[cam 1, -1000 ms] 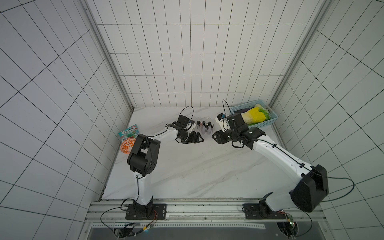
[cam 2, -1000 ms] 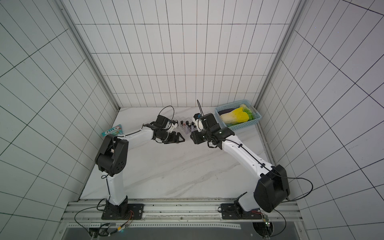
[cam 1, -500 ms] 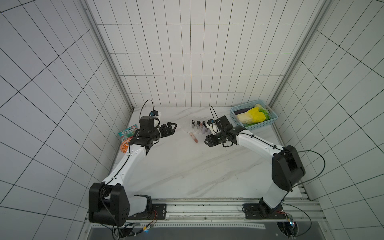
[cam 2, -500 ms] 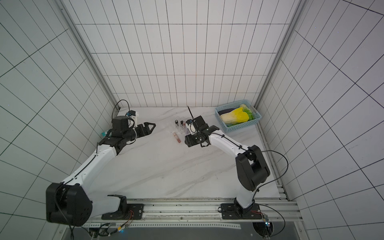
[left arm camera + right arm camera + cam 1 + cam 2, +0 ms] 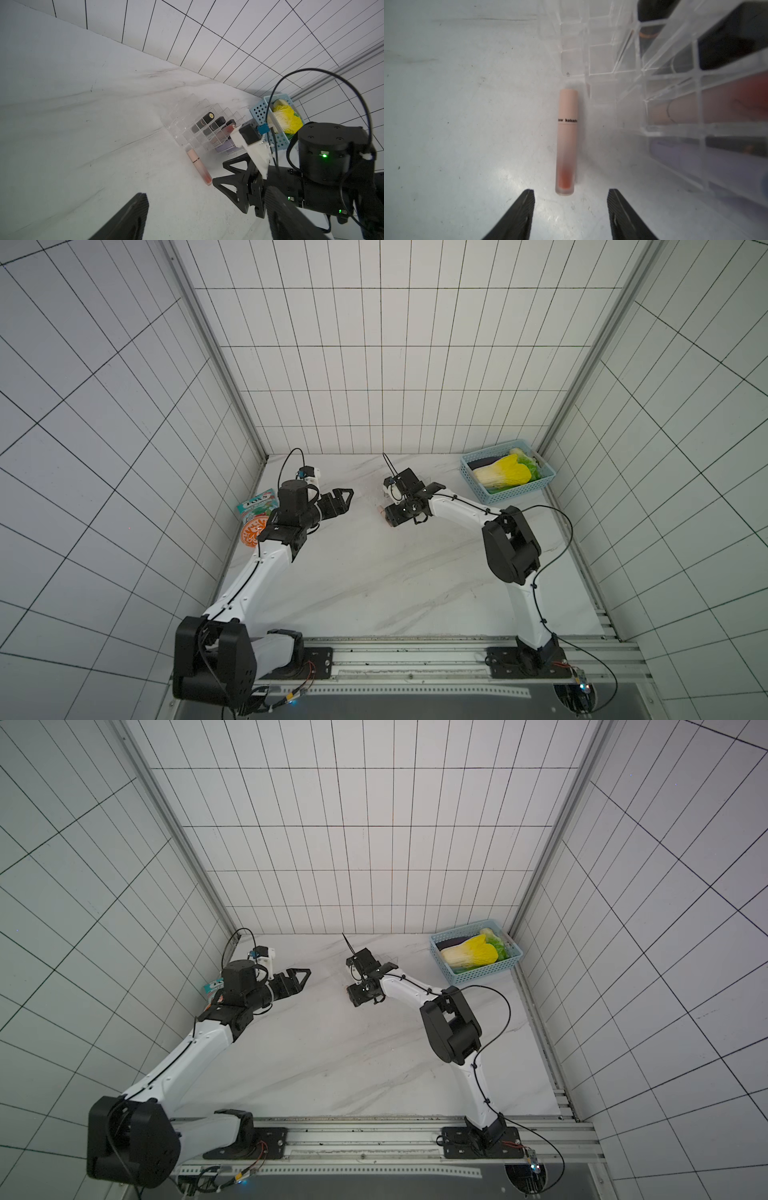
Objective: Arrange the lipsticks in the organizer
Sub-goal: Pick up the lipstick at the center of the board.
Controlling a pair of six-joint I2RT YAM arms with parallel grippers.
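Observation:
The pink lipstick's clear end (image 5: 565, 174) lies below and just past my fingers, so my right gripper will next lower its open fingers astride the lipstick's clear end and close.
A slim pink lipstick (image 5: 566, 143) lies flat on the marble table beside the clear organizer (image 5: 675, 83). My right gripper (image 5: 571, 199) is open, its fingertips just short of the tube's clear end and one on each side of its line. The left wrist view shows the same pink lipstick (image 5: 199, 167), the organizer (image 5: 207, 124) holding black lipsticks (image 5: 208, 116), a pink one (image 5: 225, 132) and a lilac one (image 5: 225, 147). My left gripper (image 5: 347, 495) hangs open and empty, well to the left. In both top views the right gripper (image 5: 355, 997) covers the tube.
A light blue basket (image 5: 507, 470) with a cabbage stands at the back right corner. A snack packet (image 5: 257, 504) and an orange round item (image 5: 251, 533) lie against the left wall. The tiled walls close in on three sides.
My left gripper has pulled away from the organizer to the left. My right gripper has shifted from beside the organizer down to the end of the lying pink lipstick.

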